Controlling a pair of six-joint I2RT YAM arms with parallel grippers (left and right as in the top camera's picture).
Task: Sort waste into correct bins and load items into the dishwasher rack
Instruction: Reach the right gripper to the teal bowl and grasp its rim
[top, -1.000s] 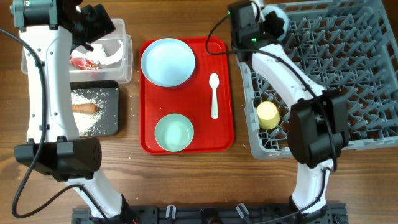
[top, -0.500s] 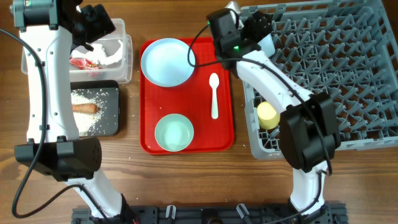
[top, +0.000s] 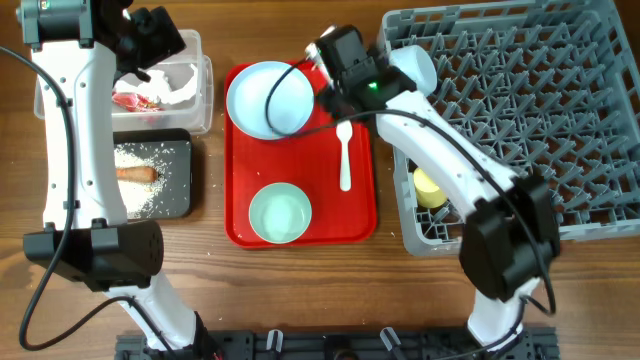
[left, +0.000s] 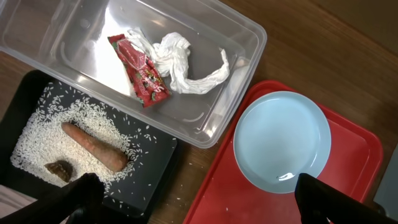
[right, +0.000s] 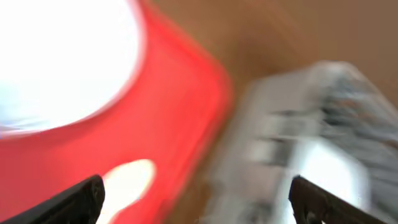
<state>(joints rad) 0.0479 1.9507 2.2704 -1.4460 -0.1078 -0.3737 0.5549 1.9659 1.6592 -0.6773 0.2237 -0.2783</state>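
Note:
The mint green bowl's rim (top: 305, 199) has open red tray on its far side and to its right, so I should next move my right gripper back and to the left in the overhead view, down onto that rim.
The grey dishwasher rack (top: 540, 120) holds a small yellow cup (top: 430, 187) and a pale blue dish (top: 414, 67) at its far left corner. My right gripper (top: 335, 95) hangs open and empty over the red tray's far right part, between the light blue bowl (top: 262, 100) and the white spoon (top: 344, 155); its wrist view is blurred. A mint green bowl (top: 280, 214) sits on the tray's near end. My left gripper (left: 205, 205) is open and empty above the bins. The clear tub (left: 205, 118) holds crumpled paper (left: 177, 59) and a red wrapper (left: 140, 74). The black tray (left: 155, 168) holds rice (left: 37, 137), a carrot (left: 93, 146) and a brown lump (left: 59, 171).
The flat red serving tray (top: 360, 215) lies between the bins and the rack. A few rice grains lie on the wood beside the black tray (top: 180, 145). My right arm's links arch over the rack's left edge near the yellow cup.
My right gripper opened, left the pale blue dish in the rack's far left corner, and swung left over the red tray. The left arm has not moved.

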